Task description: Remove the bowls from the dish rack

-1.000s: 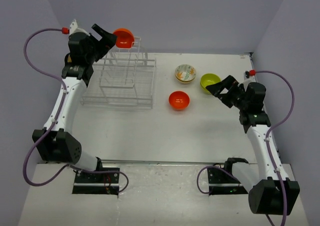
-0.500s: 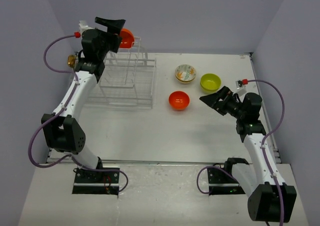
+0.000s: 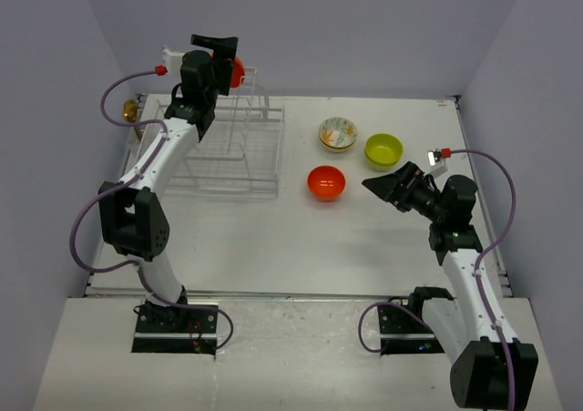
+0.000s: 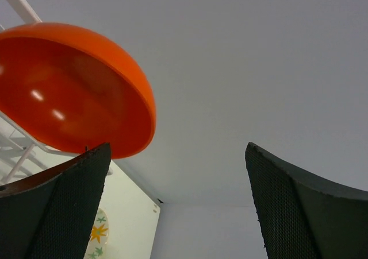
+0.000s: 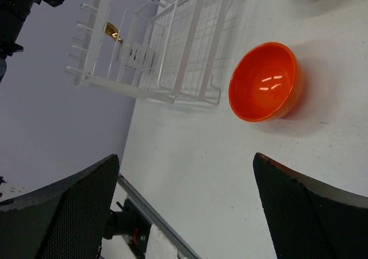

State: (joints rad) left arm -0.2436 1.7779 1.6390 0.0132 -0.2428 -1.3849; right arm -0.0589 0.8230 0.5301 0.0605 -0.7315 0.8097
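My left gripper shifts toward the left in the wrist view next, onto the racked orange bowl's nearest rim, since it sits beside the fingers' open gap.
An orange bowl sits high on the upright section of the white dish rack; it fills the upper left of the left wrist view. My left gripper is open and empty, right beside that bowl. A second orange bowl, a lime-green bowl and a floral white bowl stand on the table. My right gripper is open and empty, hovering right of the orange table bowl. The rack also shows in the right wrist view.
A brass-coloured fitting sits at the far left by the rack. The purple walls close in behind the rack and on both sides. The table's metal front rail shows in the right wrist view.
My left arm has swung right and up along the rack top, its gripper now against the racked orange bowl. My right gripper has drawn back from the green bowl, down and left.
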